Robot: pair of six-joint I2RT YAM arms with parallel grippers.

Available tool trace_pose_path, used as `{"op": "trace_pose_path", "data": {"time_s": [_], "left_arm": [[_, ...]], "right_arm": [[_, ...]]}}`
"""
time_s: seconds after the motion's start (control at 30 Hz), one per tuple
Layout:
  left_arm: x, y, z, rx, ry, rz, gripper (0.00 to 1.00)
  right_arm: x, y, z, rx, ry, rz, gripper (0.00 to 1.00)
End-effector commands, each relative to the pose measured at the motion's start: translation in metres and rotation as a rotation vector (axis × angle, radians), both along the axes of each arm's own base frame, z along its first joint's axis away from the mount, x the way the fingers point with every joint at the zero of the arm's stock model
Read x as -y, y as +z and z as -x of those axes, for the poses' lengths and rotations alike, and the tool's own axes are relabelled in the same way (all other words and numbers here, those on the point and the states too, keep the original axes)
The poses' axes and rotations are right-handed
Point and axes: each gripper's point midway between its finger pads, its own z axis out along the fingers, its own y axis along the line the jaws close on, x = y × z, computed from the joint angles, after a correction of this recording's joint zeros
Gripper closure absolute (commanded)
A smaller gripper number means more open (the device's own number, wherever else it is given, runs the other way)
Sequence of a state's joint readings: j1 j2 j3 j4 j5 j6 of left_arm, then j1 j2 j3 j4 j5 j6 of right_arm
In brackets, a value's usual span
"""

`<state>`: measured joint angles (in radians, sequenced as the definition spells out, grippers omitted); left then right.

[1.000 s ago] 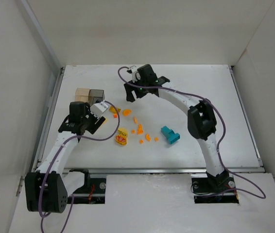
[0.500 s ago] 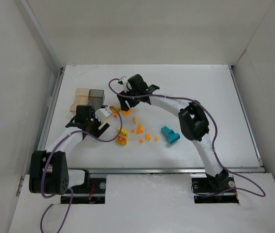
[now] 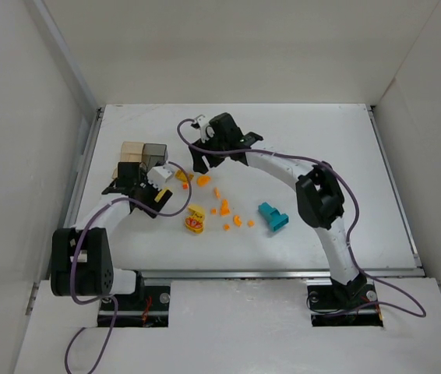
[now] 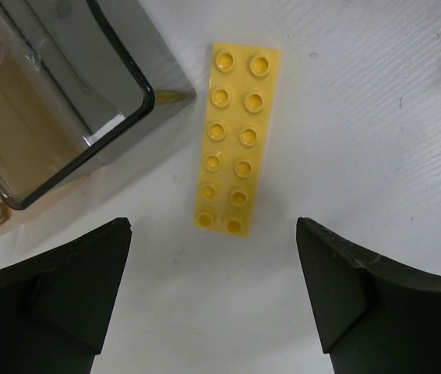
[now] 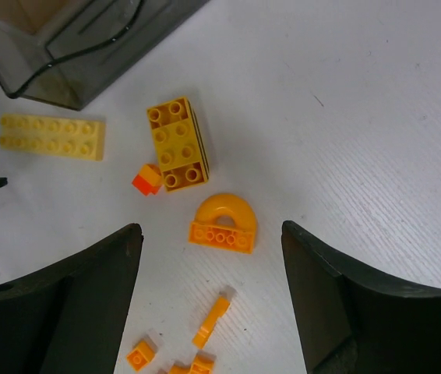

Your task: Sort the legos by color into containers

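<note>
Next, my left gripper will lower onto the near end of the yellow plate and close across its narrow width, since the open fingers already are on either side of that end of the plate.
The amber box [image 3: 131,150] and the smoky grey box [image 3: 155,152] stand side by side at the left. My left gripper [image 3: 146,191] is just in front of them, open and empty. In its wrist view the jaws [image 4: 213,226] straddle the near end of a flat yellow plate [image 4: 234,136] lying beside the grey box [image 4: 88,93]. My right gripper [image 3: 202,158] is open and empty above an orange arch piece [image 5: 222,226]. A yellow-orange brick [image 5: 177,145] and the yellow plate [image 5: 51,136] lie beyond the arch.
Small orange bits [image 3: 224,209] lie scattered mid-table. A yellow piece with red marks [image 3: 195,220] lies near the front and the teal-blue block [image 3: 273,216] to its right. White walls enclose the table on three sides.
My right gripper has come left and nearer, from behind the pile to over the orange arch. My left gripper has come down beside the boxes and opened wider. The legos have not moved.
</note>
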<state>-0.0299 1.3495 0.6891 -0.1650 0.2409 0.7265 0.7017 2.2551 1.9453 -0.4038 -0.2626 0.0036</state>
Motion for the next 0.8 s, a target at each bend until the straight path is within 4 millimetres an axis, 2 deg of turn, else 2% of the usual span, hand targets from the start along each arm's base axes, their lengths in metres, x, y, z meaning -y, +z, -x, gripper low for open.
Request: {"op": "trace_pose_path", "data": {"time_s": [0.0, 0.17, 0.2, 0.23, 0.37, 0.43, 0.47, 0.53, 0.57, 0.6, 0.63, 0.7, 0.73, 0.77], "left_arm": [[0.006, 0.001, 0.002, -0.038, 0.027, 0.063, 0.15], [0.014, -0.007, 0.002, -0.134, -0.016, 0.093, 0.21], [0.016, -0.009, 0.002, -0.150, -0.021, 0.102, 0.26], [0.016, -0.013, 0.001, -0.164, -0.031, 0.096, 0.27], [0.019, -0.017, 0.001, -0.185, -0.047, 0.109, 0.29], [0.019, -0.017, 0.001, -0.182, -0.055, 0.104, 0.35], [0.019, -0.020, 0.002, -0.193, -0.054, 0.105, 0.46], [0.018, -0.025, 0.012, -0.228, -0.078, 0.091, 0.58], [0.019, -0.025, 0.015, -0.236, -0.097, 0.097, 0.64], [0.021, -0.027, 0.021, -0.246, -0.115, 0.101, 0.75], [0.021, -0.029, 0.028, -0.258, -0.125, 0.097, 0.81], [0.021, -0.023, 0.033, -0.242, -0.163, 0.089, 0.95], [0.021, -0.022, 0.038, -0.243, -0.170, 0.086, 1.00], [0.023, -0.017, 0.036, -0.221, -0.184, 0.091, 1.00]], "right_arm": [[-0.012, 0.041, 0.005, 0.066, 0.054, -0.084, 0.23], [-0.007, 0.037, 0.005, 0.078, 0.065, -0.054, 0.21], [-0.007, 0.037, 0.005, 0.085, 0.071, -0.050, 0.21], [-0.007, 0.042, 0.005, 0.099, 0.077, -0.052, 0.21], [-0.002, 0.036, 0.004, 0.099, 0.067, -0.024, 0.21], [-0.001, 0.036, 0.003, 0.109, 0.065, -0.016, 0.20], [0.000, 0.037, 0.004, 0.109, 0.065, -0.016, 0.20], [0.003, 0.032, 0.004, 0.105, 0.057, -0.004, 0.20], [0.003, 0.037, 0.004, 0.118, 0.063, -0.006, 0.20], [0.006, 0.033, 0.004, 0.115, 0.054, 0.006, 0.20], [0.006, 0.033, 0.004, 0.115, 0.054, 0.006, 0.20], [0.008, 0.034, 0.004, 0.118, 0.047, 0.012, 0.20], [0.009, 0.030, 0.005, 0.111, 0.047, 0.018, 0.20], [0.010, 0.035, 0.006, 0.118, 0.047, 0.012, 0.20]]}}
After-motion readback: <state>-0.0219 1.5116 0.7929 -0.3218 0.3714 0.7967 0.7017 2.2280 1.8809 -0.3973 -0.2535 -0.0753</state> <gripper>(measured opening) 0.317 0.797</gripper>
